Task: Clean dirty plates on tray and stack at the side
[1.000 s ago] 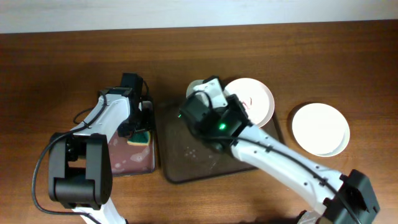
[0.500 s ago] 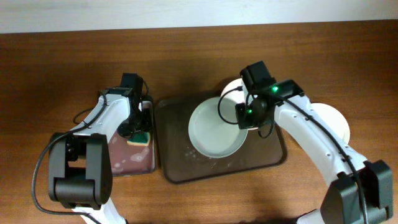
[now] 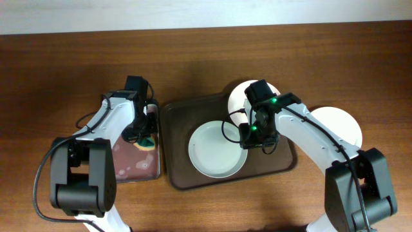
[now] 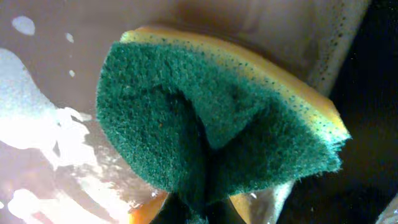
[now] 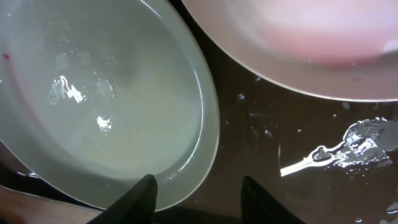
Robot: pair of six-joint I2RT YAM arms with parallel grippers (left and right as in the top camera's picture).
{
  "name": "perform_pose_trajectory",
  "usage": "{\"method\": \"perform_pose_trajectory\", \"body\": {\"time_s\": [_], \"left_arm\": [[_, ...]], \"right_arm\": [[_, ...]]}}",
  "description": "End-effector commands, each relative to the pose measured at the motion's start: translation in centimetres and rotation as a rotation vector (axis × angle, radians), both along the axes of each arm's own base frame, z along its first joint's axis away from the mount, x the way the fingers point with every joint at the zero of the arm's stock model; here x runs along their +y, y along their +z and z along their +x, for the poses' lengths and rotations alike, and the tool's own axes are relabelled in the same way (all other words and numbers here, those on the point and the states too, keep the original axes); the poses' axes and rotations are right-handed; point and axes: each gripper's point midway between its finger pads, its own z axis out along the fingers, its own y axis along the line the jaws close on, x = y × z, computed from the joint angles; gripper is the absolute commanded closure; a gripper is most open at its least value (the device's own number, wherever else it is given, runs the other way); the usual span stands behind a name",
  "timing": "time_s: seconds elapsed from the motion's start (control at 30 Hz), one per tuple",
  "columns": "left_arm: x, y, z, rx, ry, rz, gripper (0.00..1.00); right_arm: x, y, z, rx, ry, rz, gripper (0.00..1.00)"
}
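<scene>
The right gripper will next go down onto the green plate's rim (image 3: 244, 158) (image 5: 199, 177) beside the bare bottom of the tray and close there, since its open fingers are already on either side of it.
A pale green plate (image 3: 217, 149) lies flat on the dark brown tray (image 3: 177, 116), wet and glossy in the right wrist view (image 5: 106, 106). My right gripper (image 3: 246, 138) hangs open over its right rim (image 5: 202, 190), with one finger above the plate and the other above the tray floor. A second, pinkish white plate (image 3: 241, 96) sits at the tray's far right corner, half hidden under the right arm (image 5: 298, 37). My left gripper (image 3: 145, 132) is shut on a green and yellow sponge (image 4: 217, 137), which it squeezes into a fold.
The sponge (image 3: 149, 144) hangs over the smaller black tray with a wet pinkish inside (image 3: 132, 164), left of the brown tray. White plates rest on the table to the right. Water streaks lie on the tray floor (image 5: 311, 162).
The right gripper has laid the pale green plate down, a little nearer and to the left, and opened. The left gripper has closed on the sponge.
</scene>
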Motion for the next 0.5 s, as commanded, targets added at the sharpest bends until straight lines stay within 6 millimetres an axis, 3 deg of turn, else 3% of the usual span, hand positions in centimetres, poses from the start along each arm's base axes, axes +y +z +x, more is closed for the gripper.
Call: {"method": "perform_pose_trajectory", "body": {"time_s": [0.0, 0.13, 0.2, 0.23, 0.27, 0.3, 0.4, 0.47], "left_arm": [[0.4, -0.6, -0.4, 0.021, 0.003, 0.013, 0.46], [0.2, -0.6, -0.4, 0.025, 0.004, 0.006, 0.45], [0.3, -0.6, -0.6, 0.032, 0.004, 0.007, 0.54], [0.3, -0.6, -0.8, 0.039, 0.003, 0.008, 0.68], [0.3, -0.6, -1.1, 0.050, 0.003, 0.009, 0.92], [0.3, -0.6, -1.3, 0.062, 0.003, 0.010, 1.00], [0.4, 0.2, -1.3, 0.059, 0.003, 0.010, 1.00], [0.2, 2.4, -0.4, -0.007, 0.003, 0.002, 1.00]], "right_arm": [[-0.3, -1.5, -1.5, 0.043, -0.007, -0.006, 0.55], [-0.2, -2.9, -2.2, 0.051, -0.006, 0.009, 0.57], [0.2, -3.4, -2.6, 0.057, -0.005, 0.043, 0.62], [0.2, -3.6, -2.7, 0.056, -0.005, 0.045, 0.68], [0.1, -3.9, -2.8, 0.058, -0.006, 0.044, 0.73], [0.0, -4.1, -3.1, 0.062, -0.006, 0.042, 0.74], [-0.1, -4.7, -3.4, 0.066, -0.010, 0.041, 0.83], [0.0, -4.7, -3.1, 0.050, -0.009, 0.047, 0.88]]}}
